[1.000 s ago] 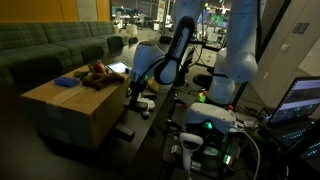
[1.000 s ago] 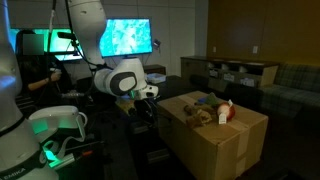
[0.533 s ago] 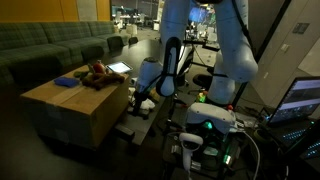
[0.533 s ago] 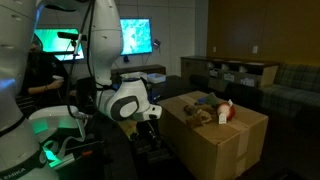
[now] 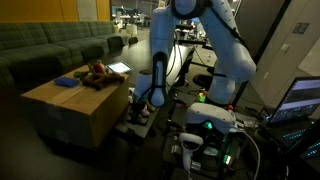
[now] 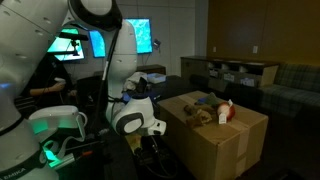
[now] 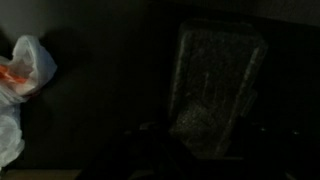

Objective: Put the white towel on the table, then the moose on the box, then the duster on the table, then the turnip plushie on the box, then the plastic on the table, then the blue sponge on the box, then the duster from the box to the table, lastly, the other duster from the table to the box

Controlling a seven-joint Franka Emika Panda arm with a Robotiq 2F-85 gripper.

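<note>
Next I need to bring the grey duster (image 7: 214, 85) down in my gripper slightly toward the white plastic, where bare dark table shows between them, and release it there.
The cardboard box (image 5: 72, 108) shows in both exterior views, also here (image 6: 228, 138). On it lie a blue sponge (image 5: 67, 82) and the brown moose (image 5: 97, 73). The moose also shows in an exterior view (image 6: 199, 113), next to a red and white thing (image 6: 226, 110). My gripper (image 5: 137, 117) hangs low over the dark table beside the box, also here (image 6: 150, 148). The wrist view shows a grey oblong duster (image 7: 214, 85) below the jaws and white plastic with an orange patch (image 7: 24, 66) at the left. The jaws are too dark to read.
A green sofa (image 5: 50, 45) stands behind the box. The robot's base with green lights (image 5: 208, 128) and cables is close by. A lit screen (image 6: 128, 38) and shelves (image 6: 240, 72) are at the back.
The arm has swung down and the gripper has dropped from box-top height to just above the table beside the box.
</note>
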